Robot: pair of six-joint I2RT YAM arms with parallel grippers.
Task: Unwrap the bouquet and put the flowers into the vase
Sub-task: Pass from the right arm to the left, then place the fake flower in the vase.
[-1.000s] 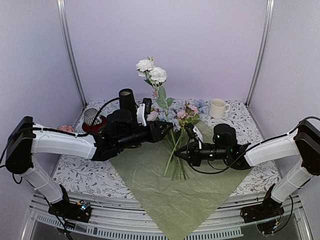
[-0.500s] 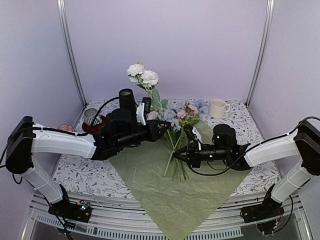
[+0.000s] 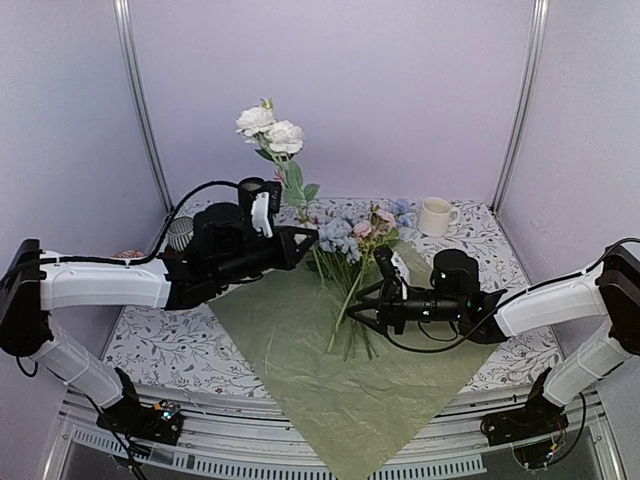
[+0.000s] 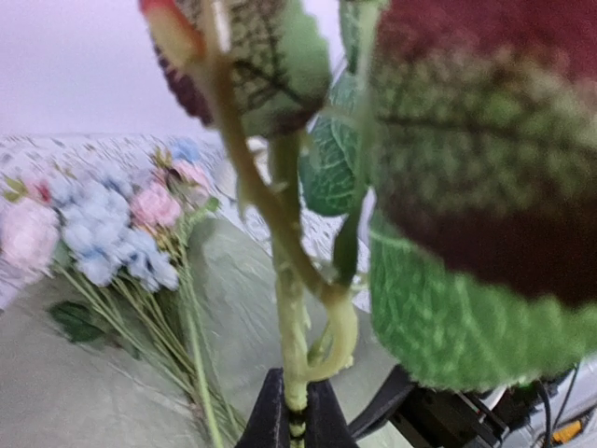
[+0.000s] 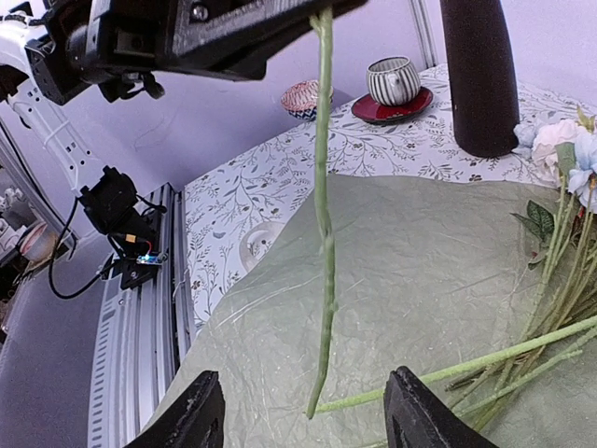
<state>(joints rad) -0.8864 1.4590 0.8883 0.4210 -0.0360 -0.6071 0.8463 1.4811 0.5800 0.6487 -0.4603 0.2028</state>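
Observation:
Next, my left gripper will rise outward over the black vase's opening, lower the flower's stem inside and release it, since the stem's tip hangs low.
My left gripper (image 3: 305,243) is shut on the green stem (image 4: 291,308) of a white-bloomed flower (image 3: 270,125) and holds it upright above the table. The stem (image 5: 324,233) hangs free, its tip ending above the gap between the jaws of my open right gripper (image 5: 303,411), touching neither finger. The rest of the flowers (image 3: 350,235), blue, pink and white, lie on the unfolded olive-green wrap (image 3: 340,380). My left arm partly hides the black vase (image 3: 250,190), which stands behind it and shows plainly in the right wrist view (image 5: 480,75).
A white mug (image 3: 435,215) stands at the back right. A striped cup on a red saucer (image 5: 392,82) and a small patterned bowl (image 5: 303,98) sit at the back left. Metal frame posts rise at both rear corners.
The left gripper closed on the white flower's stem and lifted it up and to the left. The right gripper opened and let go of the stem.

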